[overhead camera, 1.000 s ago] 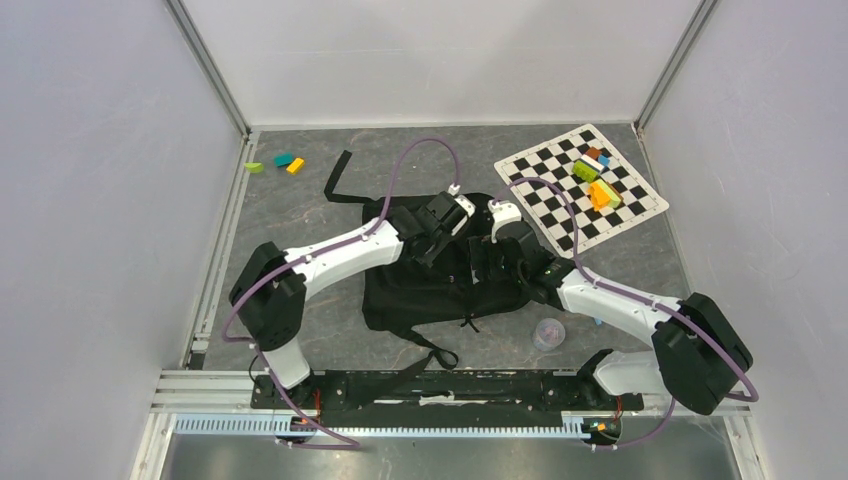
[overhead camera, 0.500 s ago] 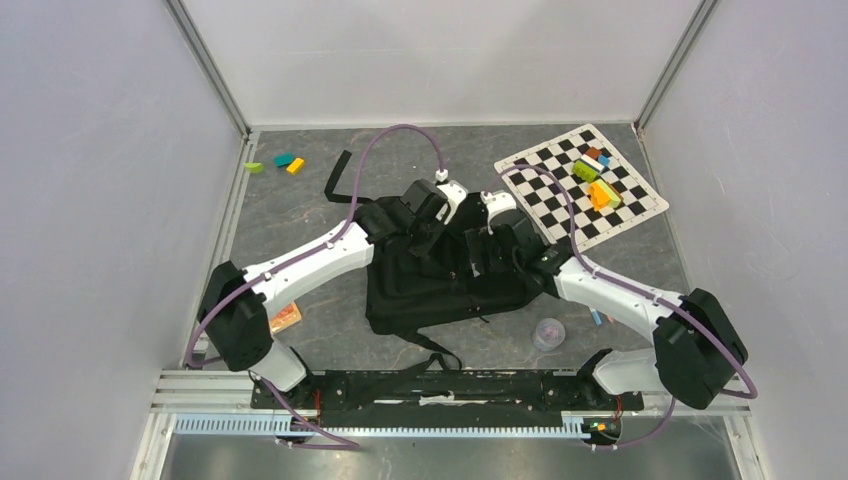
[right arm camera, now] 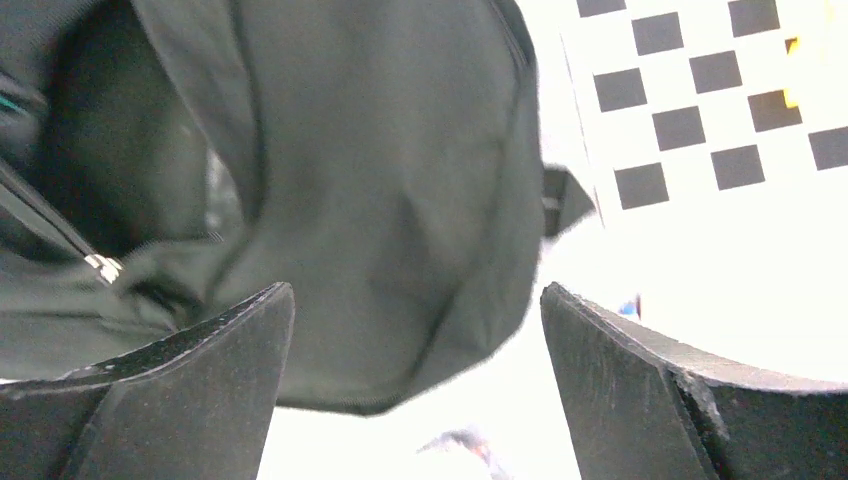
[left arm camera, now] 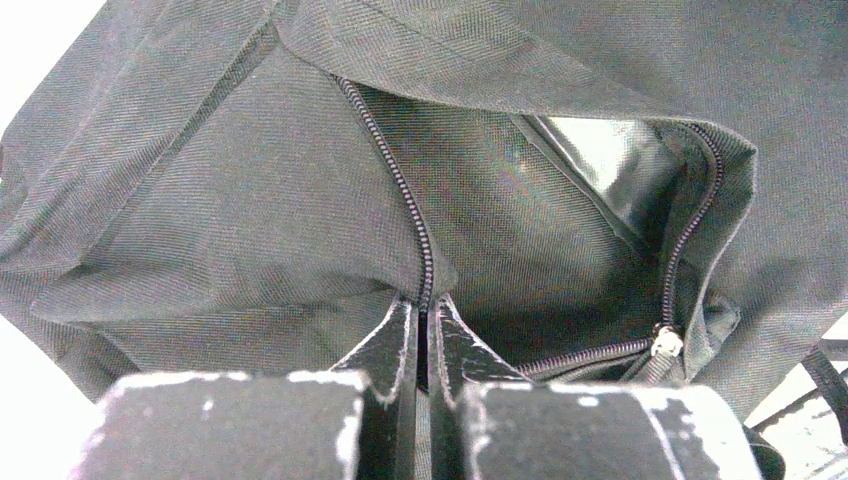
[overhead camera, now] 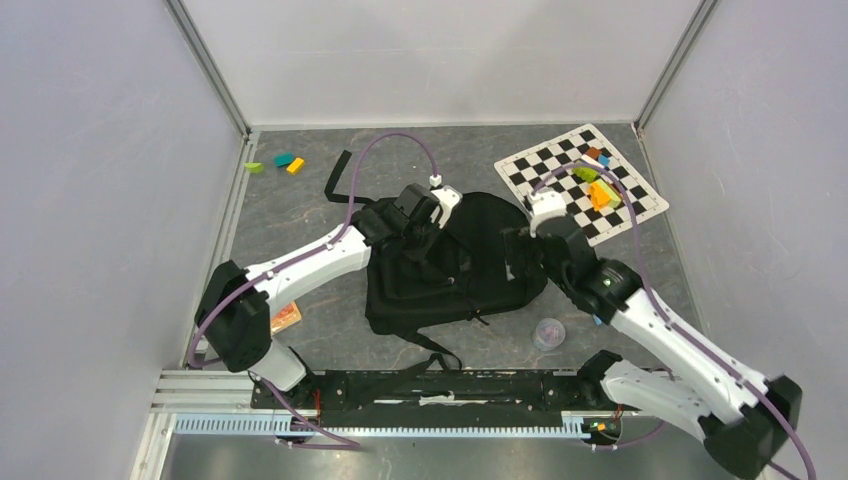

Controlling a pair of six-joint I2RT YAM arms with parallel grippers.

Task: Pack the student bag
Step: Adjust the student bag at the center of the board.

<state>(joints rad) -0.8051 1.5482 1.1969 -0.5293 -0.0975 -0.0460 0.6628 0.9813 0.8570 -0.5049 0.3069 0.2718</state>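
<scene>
I should next move my right gripper back off the bag point(overhead camera: 455, 275) and lower it around the clear cup point(overhead camera: 549, 334), because the cup is below it and closer to my base.
The student bag point(overhead camera: 455, 275), a black backpack, lies in the middle of the table with its top compartment unzipped. In the left wrist view the opening point(left arm camera: 600, 200) gapes and a silver zipper pull point(left arm camera: 666, 342) sits at its lower right. My left gripper point(overhead camera: 425, 248) is shut on the bag's zipper edge point(left arm camera: 422, 290) and holds the fabric up. Over the bag's right side my right gripper point(overhead camera: 518, 255) stands open. Nothing is between its fingers point(right arm camera: 415, 300), and the bag's fabric point(right arm camera: 380, 200) lies beneath them.
A checkered mat point(overhead camera: 625, 205) with coloured blocks point(overhead camera: 598, 185) lies at the back right. More small blocks point(overhead camera: 275, 162) lie at the back left. An orange packet point(overhead camera: 286, 317) is by the left arm. A clear cup point(overhead camera: 548, 333) stands in front of the bag. One strap point(overhead camera: 335, 178) trails back left.
My right gripper has moved from over the bag's middle to its right side, and its arm has swung outward. My left gripper keeps its hold on the zipper edge and has shifted slightly left.
</scene>
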